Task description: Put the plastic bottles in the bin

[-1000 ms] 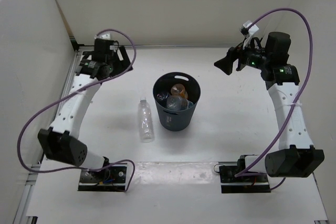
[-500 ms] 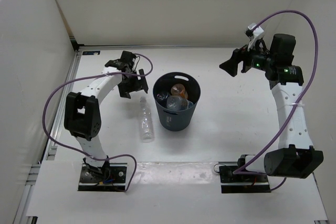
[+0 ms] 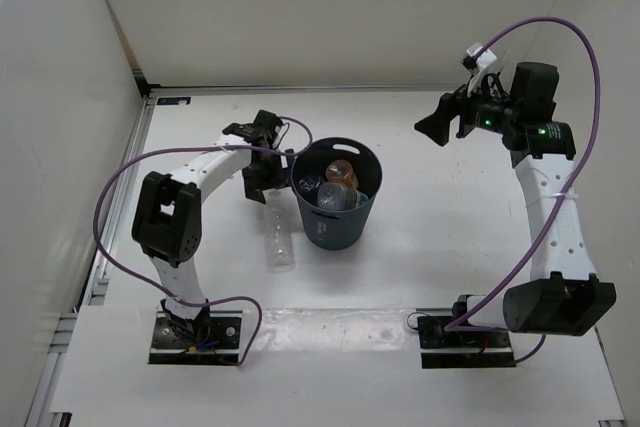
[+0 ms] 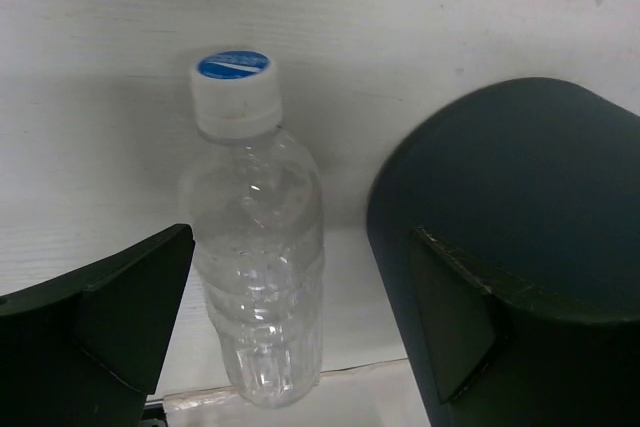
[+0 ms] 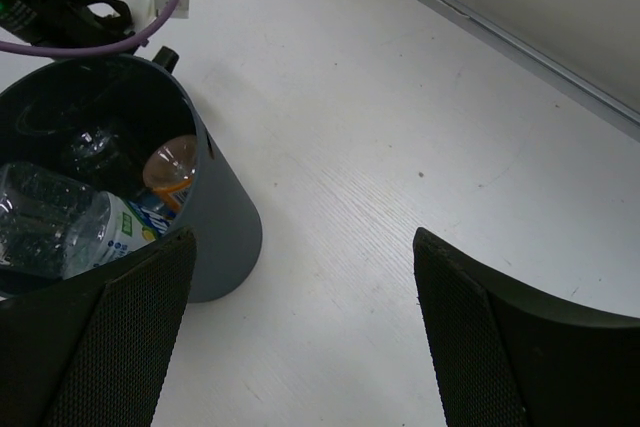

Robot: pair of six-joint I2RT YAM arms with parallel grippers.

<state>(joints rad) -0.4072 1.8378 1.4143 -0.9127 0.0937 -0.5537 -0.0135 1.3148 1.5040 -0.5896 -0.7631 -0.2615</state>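
I should next bring my left gripper down over the part of the bottle beside the white cap (image 3: 276, 207) (image 4: 254, 182) and close it there, because the bottle is below the gripper, between its spread fingers.
One long clear plastic bottle (image 3: 280, 237) lies on the table just left of the bin (image 3: 312, 224), its white, blue-topped cap (image 4: 235, 72) pointing away from the arm bases. My left gripper (image 3: 260, 179) hangs open over its cap end. In the left wrist view the bottle (image 4: 262, 277) lies between the spread fingers of the left gripper (image 4: 300, 239), untouched, with the bin wall (image 4: 520, 177) at the right. Inside the bin (image 5: 222, 222) lie an orange bottle (image 5: 168, 172) and a clear labelled one (image 5: 85, 232). My right gripper (image 3: 432, 127) is open and empty at the back right.
White walls close off the back and left sides. A metal rail (image 3: 150, 97) runs along the left table edge. The left arm's purple cable (image 3: 110, 197) loops out to the left. A taped strip (image 3: 330, 325) lies between the two arm bases.
The left arm swung from the far left back corner toward the bin and now hovers over the lying bottle. The right arm barely shifted. Both grippers stayed open.
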